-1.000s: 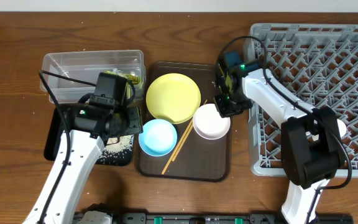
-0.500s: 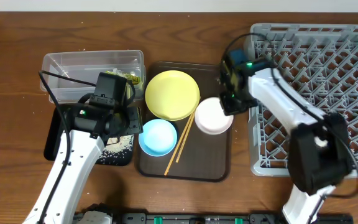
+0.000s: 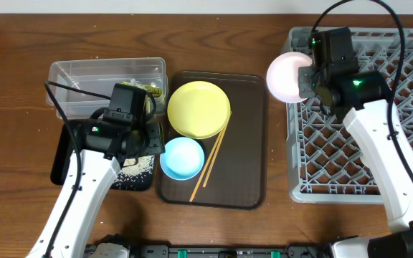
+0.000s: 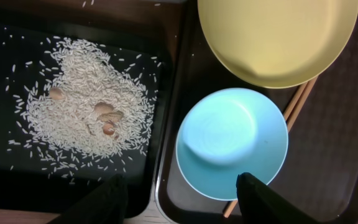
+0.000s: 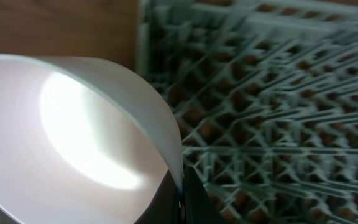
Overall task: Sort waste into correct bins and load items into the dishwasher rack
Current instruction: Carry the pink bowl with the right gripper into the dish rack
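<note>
I will next reach outward with my right gripper and tilt the bowl. Then I will lower it into the rack's empty tray-side far corner (image 3: 305, 41) (image 5: 188, 43) below and let go of it.
My right gripper (image 3: 308, 77) is shut on the rim of the white bowl (image 3: 285, 76) and holds it in the air at the left edge of the grey dishwasher rack (image 3: 378, 107); in the right wrist view the bowl (image 5: 61, 137) fills the left and the rack (image 5: 278, 93) the right. My left gripper (image 4: 179, 205) is open above the light blue bowl (image 4: 232, 143), between the black tray (image 4: 17, 180) of white rice crumbs (image 4: 86, 118) and the brown tray. The yellow plate (image 3: 198, 110) and chopsticks (image 3: 210, 161) lie on the brown tray. The snack wrapper (image 3: 148, 89) lies in the clear tub (image 3: 84, 75). The green cup is out of view.
The brown serving tray (image 3: 246, 158) sits between the bins and the rack. The left arm (image 3: 99, 143) hangs over the black tray (image 3: 59, 168). Bare wooden table (image 3: 13, 107) lies to the left and along the front.
My right gripper has lifted the white bowl off the brown tray and carried it up and right to the rack's left edge. The left arm has not moved.
</note>
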You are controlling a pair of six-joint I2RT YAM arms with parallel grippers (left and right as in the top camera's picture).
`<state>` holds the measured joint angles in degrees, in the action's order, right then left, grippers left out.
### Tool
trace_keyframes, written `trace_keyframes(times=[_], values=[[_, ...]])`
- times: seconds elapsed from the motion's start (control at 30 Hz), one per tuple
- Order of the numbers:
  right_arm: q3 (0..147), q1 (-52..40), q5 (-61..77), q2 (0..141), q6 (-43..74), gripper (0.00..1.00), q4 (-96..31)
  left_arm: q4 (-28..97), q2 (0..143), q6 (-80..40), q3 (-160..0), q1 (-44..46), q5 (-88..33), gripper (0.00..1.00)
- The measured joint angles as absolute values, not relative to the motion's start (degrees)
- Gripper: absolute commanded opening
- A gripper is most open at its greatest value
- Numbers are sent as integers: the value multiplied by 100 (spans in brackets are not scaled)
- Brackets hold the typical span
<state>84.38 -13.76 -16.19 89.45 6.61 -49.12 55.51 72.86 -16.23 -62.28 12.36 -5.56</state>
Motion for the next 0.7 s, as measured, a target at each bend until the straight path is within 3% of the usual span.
trace_keyframes(times=[0.37, 0.7], values=[[8438, -1151, -3881, 9188, 893, 1, -3424, 5548, 7286, -1623, -6228, 1236, -556, 59], [8438, -803, -4786, 10294, 746, 1, -2115, 5548, 7286, -1623, -6228, 1236, -556, 59]])
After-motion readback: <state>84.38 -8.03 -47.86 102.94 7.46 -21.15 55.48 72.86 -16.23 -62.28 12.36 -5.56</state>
